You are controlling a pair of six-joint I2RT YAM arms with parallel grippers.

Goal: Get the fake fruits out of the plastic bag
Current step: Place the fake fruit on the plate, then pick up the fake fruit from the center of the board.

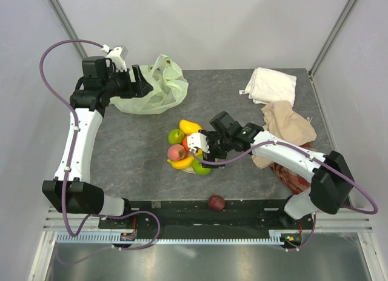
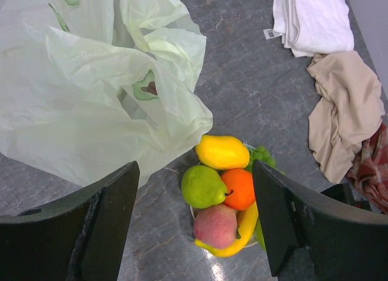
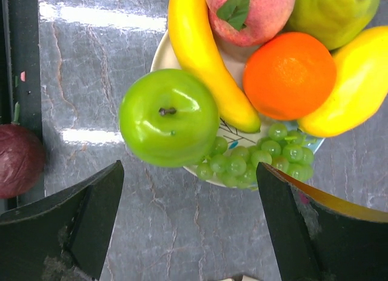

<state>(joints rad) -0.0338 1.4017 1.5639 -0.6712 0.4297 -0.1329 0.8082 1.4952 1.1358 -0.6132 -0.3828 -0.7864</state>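
I need to move my right gripper back and down around the dark purple fruit (image 3: 19, 160) next. That fruit is below and back from my right gripper and off the plate (image 3: 159, 54).
The pale-green plastic bag (image 1: 154, 87) lies crumpled at the back left and fills the upper left of the left wrist view (image 2: 91, 81). My left gripper (image 1: 138, 81) hangs open and empty just beside it. A white plate (image 3: 159, 54) in mid-table holds a mango (image 1: 190, 126), a green pear-shaped fruit (image 2: 203, 186), an orange (image 3: 289, 75), a peach (image 1: 176, 152), a banana (image 3: 200, 57), a green apple (image 3: 168, 117) and grapes (image 3: 260, 157). My right gripper (image 1: 203, 145) is open and empty over the plate's right side. A dark purple fruit (image 1: 216, 202) lies off the plate at the table's front edge.
A white cloth (image 1: 271, 85) lies at the back right. A beige cloth (image 1: 288, 126) lies in front of it and partly covers a plaid cloth (image 1: 297, 172) under my right arm. A black rail runs along the front edge.
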